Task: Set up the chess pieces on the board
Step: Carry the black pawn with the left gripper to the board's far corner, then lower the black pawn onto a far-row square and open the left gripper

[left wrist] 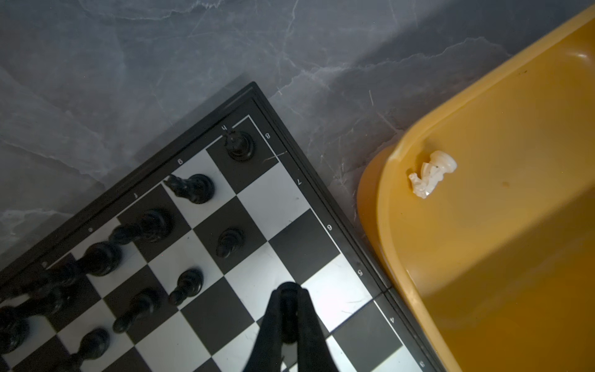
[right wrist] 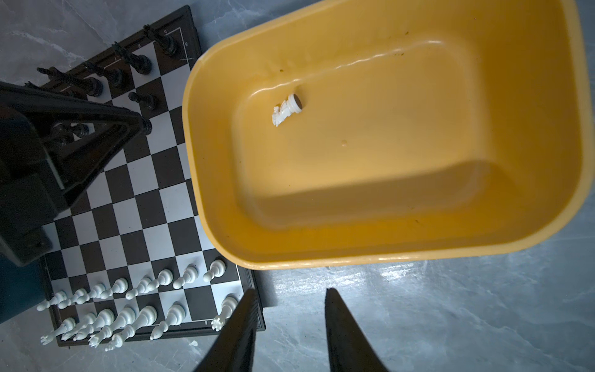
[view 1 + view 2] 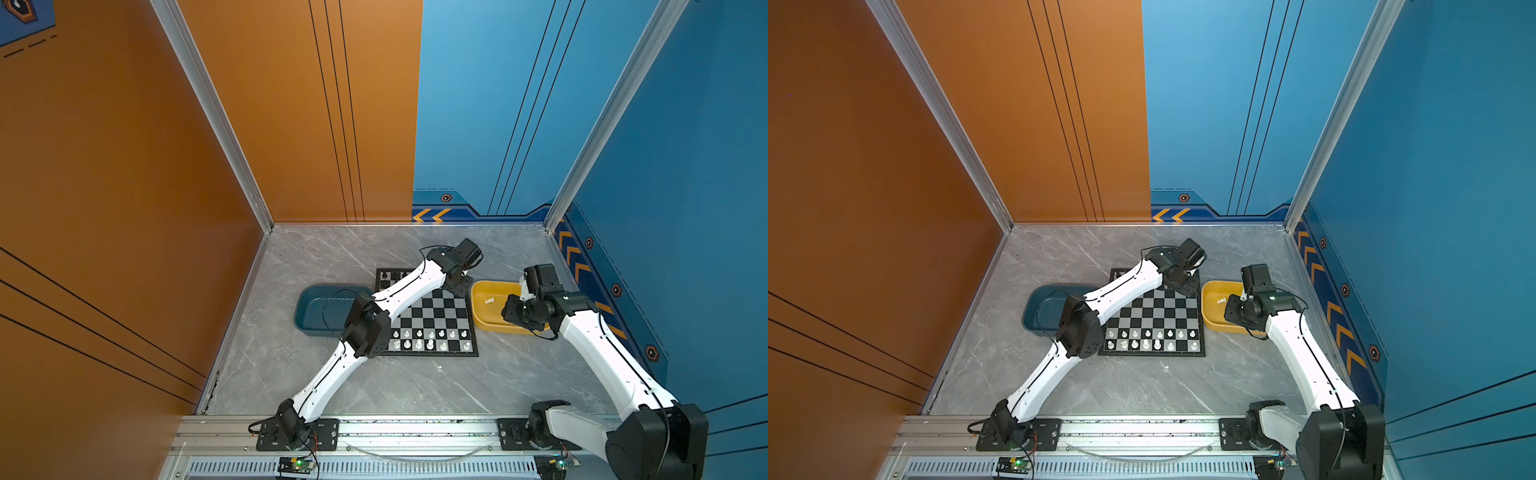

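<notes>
I will next move my left gripper outward and down to release the black pawn, because the pawn row's empty end square before the corner rook (image 1: 272, 201) is outward of the gripper.
The board (image 3: 432, 316) (image 3: 1158, 316) lies mid-table. Two rows of white chess pieces (image 3: 432, 338) (image 2: 128, 299) stand along its near side. Several black ones (image 1: 145, 225) (image 2: 128, 64) stand at the far side. My left gripper (image 1: 288, 291) reaches over the board's far right part and is shut on a black chess piece (image 1: 288, 309), low over the squares. A white knight (image 3: 489, 300) (image 1: 431, 174) (image 2: 285, 109) lies on its side in the yellow tray (image 3: 494, 324) (image 2: 386, 257). My right gripper (image 2: 289, 293) hangs open and empty by that tray's near side.
A dark teal tray (image 3: 320, 307) (image 3: 1042, 311) sits left of the board, partly under my left arm. The yellow tray almost touches the board's right edge. Orange and blue walls close in the grey marble table (image 3: 374, 386) on three sides.
</notes>
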Robot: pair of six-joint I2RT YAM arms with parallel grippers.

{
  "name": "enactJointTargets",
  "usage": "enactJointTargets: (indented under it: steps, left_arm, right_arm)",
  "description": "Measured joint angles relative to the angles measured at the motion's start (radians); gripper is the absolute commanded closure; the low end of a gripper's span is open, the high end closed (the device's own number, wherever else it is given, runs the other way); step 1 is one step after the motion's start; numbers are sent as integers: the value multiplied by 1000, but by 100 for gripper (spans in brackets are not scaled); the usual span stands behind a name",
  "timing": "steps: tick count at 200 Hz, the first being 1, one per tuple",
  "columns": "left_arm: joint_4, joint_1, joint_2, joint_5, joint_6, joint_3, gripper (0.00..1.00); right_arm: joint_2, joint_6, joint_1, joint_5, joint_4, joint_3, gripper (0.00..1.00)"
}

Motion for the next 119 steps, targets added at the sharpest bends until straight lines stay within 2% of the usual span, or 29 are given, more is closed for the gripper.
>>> enactJointTargets:
  steps: [119]
  left_arm:
    - [163, 1, 57, -29, -2, -11, 100]
  right_arm:
    - [-7, -8, -23, -16, -1, -13, 62]
